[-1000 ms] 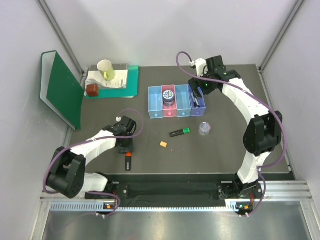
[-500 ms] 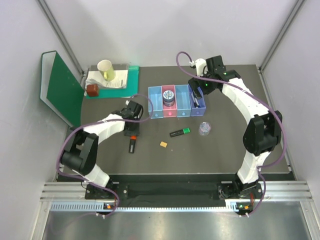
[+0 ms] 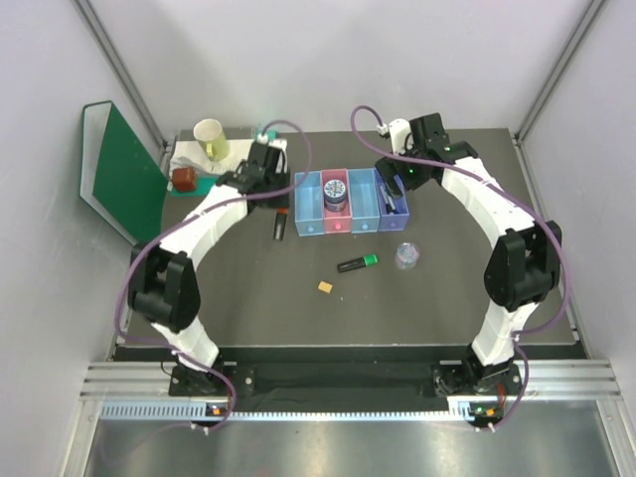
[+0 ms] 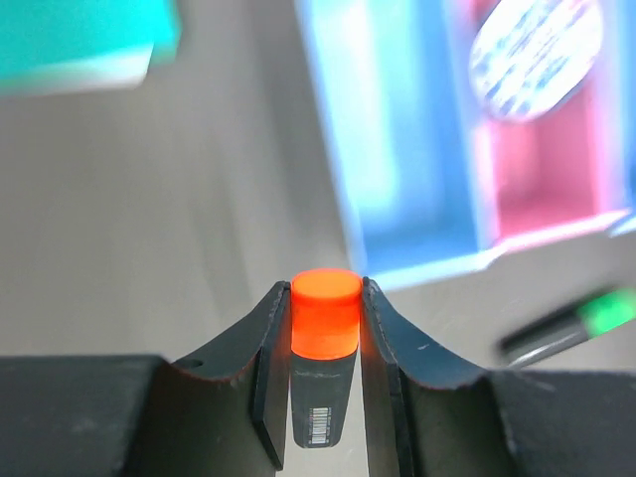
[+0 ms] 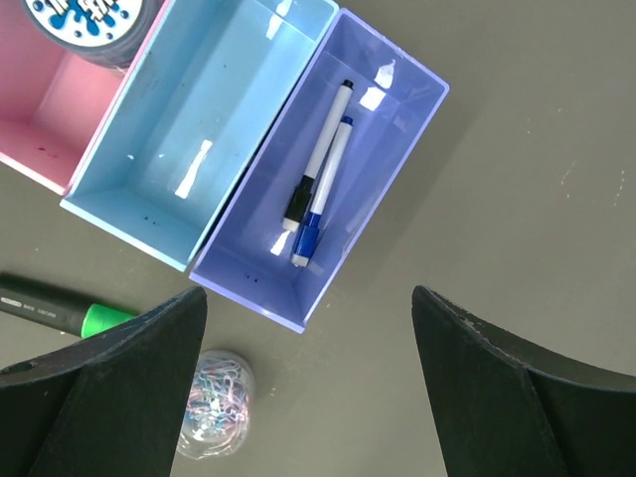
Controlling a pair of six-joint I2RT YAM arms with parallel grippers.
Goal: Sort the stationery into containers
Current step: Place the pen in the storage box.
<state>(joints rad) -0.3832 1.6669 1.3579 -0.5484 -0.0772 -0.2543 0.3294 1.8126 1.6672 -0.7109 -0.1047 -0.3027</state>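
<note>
I need to move my left gripper to the right in the top view, over the light blue bin (image 3: 308, 207) (image 4: 397, 149), and release the highlighter, since the light blue bin lies on that side.
My left gripper (image 3: 282, 204) (image 4: 325, 298) is shut on a black highlighter with an orange cap (image 4: 325, 318), held off the table just left of the light blue bin (image 3: 308, 207) (image 4: 397, 149). The four joined containers continue with the pink bin (image 3: 337, 221), which holds the round patterned tin (image 3: 335, 191) (image 5: 89, 15), then the blue bin (image 5: 199, 119) and the purple bin (image 5: 258, 258), which holds two white pens (image 5: 323, 184). Open and empty, my right gripper (image 3: 397, 184) (image 5: 306, 296) hovers over the purple bin. On the table lie a green-capped highlighter (image 3: 358, 262), a clear tub (image 3: 407, 255) (image 5: 214, 417) and a tan block (image 3: 325, 286).
A green folder (image 3: 124, 179) leans at the left wall. Behind the left gripper, a mug with a handle (image 3: 211, 139) and a brown block (image 3: 184, 179) sit on papers over a teal folder (image 4: 79, 40). White walls enclose the table on three sides.
The left arm has carried the orange-capped highlighter from the near left of the table up and right to beside the light blue bin. The right arm has not moved.
</note>
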